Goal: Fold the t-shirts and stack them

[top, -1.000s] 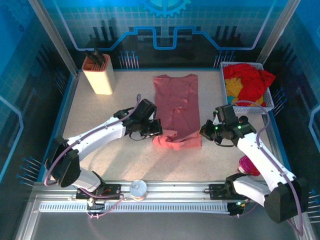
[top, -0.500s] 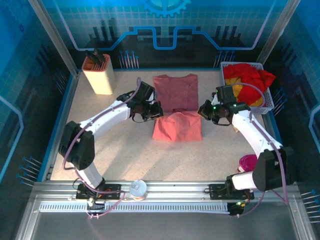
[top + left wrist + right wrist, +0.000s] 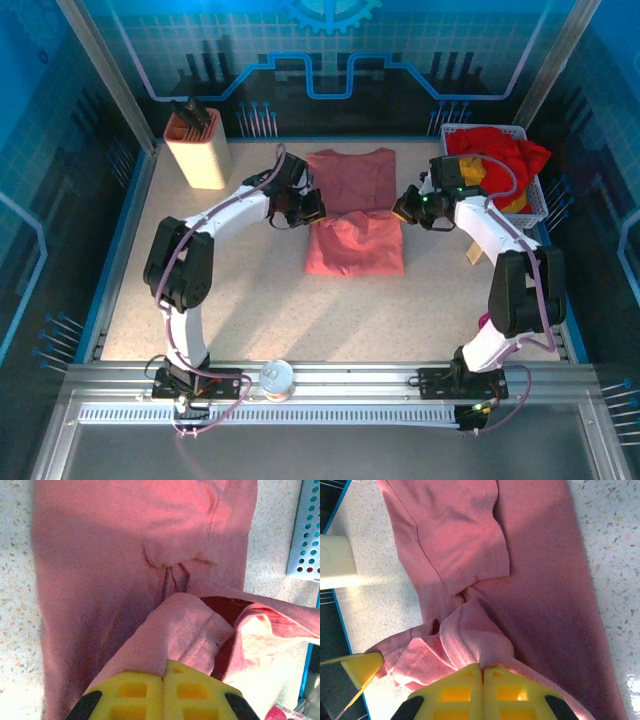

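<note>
The pinched cloth still stands raised, so I will next move my left gripper down and slightly outward onto the flat far part of the shirt (image 3: 334, 204) (image 3: 112, 607) to let go of the hem corner.
The dusty salmon-pink t-shirt (image 3: 355, 240) lies flat mid-table, its near part lifted and doubled back over the far part. My left gripper (image 3: 312, 210) is shut on the shirt's left hem corner; in the left wrist view the yellow pads (image 3: 135, 690) pinch a fold of pink cloth (image 3: 100, 555). My right gripper (image 3: 402, 212) is shut on the right hem corner, with cloth bunched at the closed pads (image 3: 450, 692) over the flat shirt (image 3: 545, 580). A red t-shirt (image 3: 500, 160) and a yellow one (image 3: 468, 176) lie heaped in the white mesh basket (image 3: 535, 205).
A beige block holding dark tools (image 3: 198, 150) stands at the back left. A small round tin (image 3: 277, 378) sits on the near rail. A small tan piece (image 3: 474, 252) lies right of the shirt. The basket's wall (image 3: 305, 535) is close to the shirt's right side.
Both grippers have carried the shirt's near hem away from the arm bases toward the collar, so the lower half now folds over the upper half. Both stayed shut on the cloth.
</note>
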